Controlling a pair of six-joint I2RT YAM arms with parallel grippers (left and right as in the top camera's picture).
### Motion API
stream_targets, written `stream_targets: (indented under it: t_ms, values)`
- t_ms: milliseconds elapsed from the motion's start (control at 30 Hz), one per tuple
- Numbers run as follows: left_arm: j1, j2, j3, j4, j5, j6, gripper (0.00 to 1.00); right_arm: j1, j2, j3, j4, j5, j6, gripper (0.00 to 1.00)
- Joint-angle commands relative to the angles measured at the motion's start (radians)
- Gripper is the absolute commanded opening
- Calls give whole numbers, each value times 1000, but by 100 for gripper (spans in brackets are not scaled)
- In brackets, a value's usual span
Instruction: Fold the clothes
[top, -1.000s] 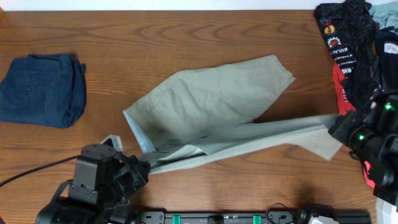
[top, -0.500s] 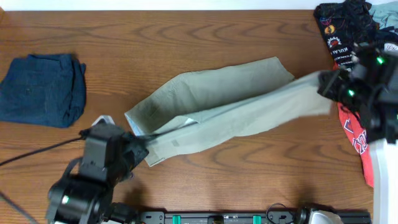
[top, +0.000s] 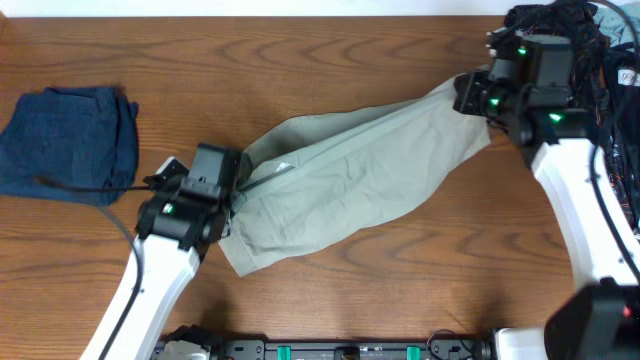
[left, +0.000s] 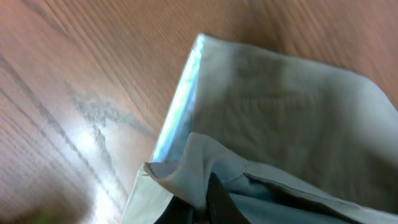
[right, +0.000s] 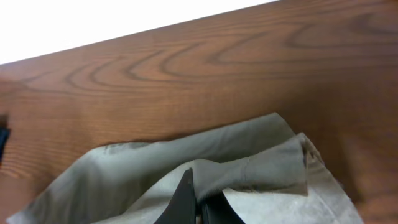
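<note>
Next, my left gripper brings the pinched waistband end (top: 239, 218) down onto the tabletop and opens to release it. The trousers (top: 350, 180) already lie stretched out between both grippers.
The khaki-tan trousers (top: 350, 180) lie stretched diagonally across the table, one leg laid over the other. My left gripper (top: 232, 186) is shut on the waistband end, whose pale lining (left: 180, 112) shows in the left wrist view, with its fingers (left: 211, 202) pinching the fabric. My right gripper (top: 470, 98) is shut on the leg-hem end at the upper right. In the right wrist view its fingers (right: 200, 199) clamp a fold of the trousers (right: 261, 168) well above the table.
Folded dark blue jeans (top: 65, 140) lie at the left. A heap of dark and red clothes (top: 575, 60) sits at the right edge. Bare wooden table (top: 300, 50) runs along the back and at the front right.
My right gripper carried the leg hem from the front right down and back to the far right, laying that leg over the other. My left gripper moved up with the waistband.
</note>
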Motion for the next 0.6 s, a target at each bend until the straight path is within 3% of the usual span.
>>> stream_targets:
  t_ms: [0,500,567]
  values:
    - [47,75,3,2,-165,-38,6,-4,67,23,62,138,-28,1]
    - [139,360,3,177,-164,-44,8,75,326,23,424,138,-31,1]
    - [139,386,3,188,-164,-44,17,85,354,23,463,138,-31,8]
